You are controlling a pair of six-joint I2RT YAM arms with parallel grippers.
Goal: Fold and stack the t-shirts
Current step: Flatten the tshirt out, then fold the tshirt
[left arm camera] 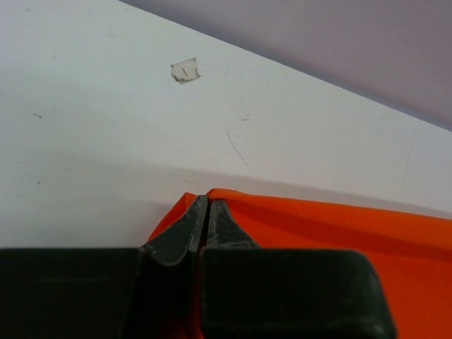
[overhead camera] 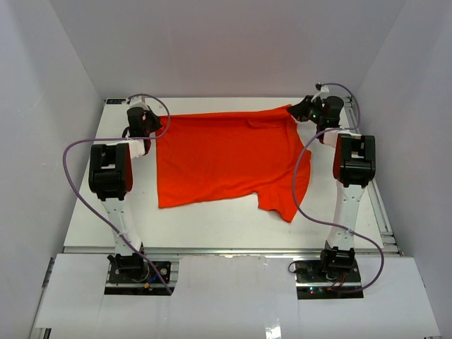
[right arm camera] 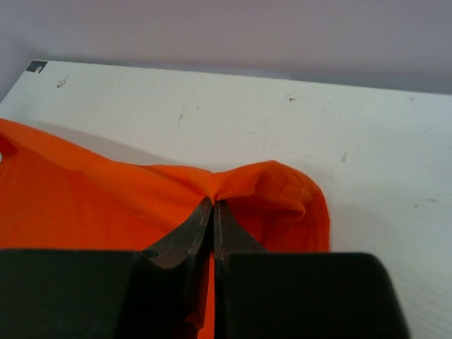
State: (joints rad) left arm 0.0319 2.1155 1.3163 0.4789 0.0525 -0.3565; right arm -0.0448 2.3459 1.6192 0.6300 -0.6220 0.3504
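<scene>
I will next lower the shirt's pinched corner back and down over the shirt's side edge [overhead camera: 159, 145] with my left gripper to let it go, because the shirt's far edge is still hanging above the tabletop.
One bright orange-red t-shirt [overhead camera: 226, 159] lies spread across the middle of the white table, one sleeve hanging toward the front right. My left gripper [overhead camera: 150, 126] is at its far left corner, shut on the shirt's edge [left arm camera: 233, 205]; the fingers [left arm camera: 185, 229] pinch the cloth. My right gripper [overhead camera: 302, 111] is at the far right corner, shut on a bunched fold of the shirt [right arm camera: 268, 187]; its fingertips [right arm camera: 201, 222] meet at the gather. Both corners are held near the table's back edge.
The table [overhead camera: 212, 226] is walled by white panels on three sides. A small scrap of tape [left arm camera: 185, 70] sticks to the surface ahead of the left gripper. Purple cables loop beside both arms.
</scene>
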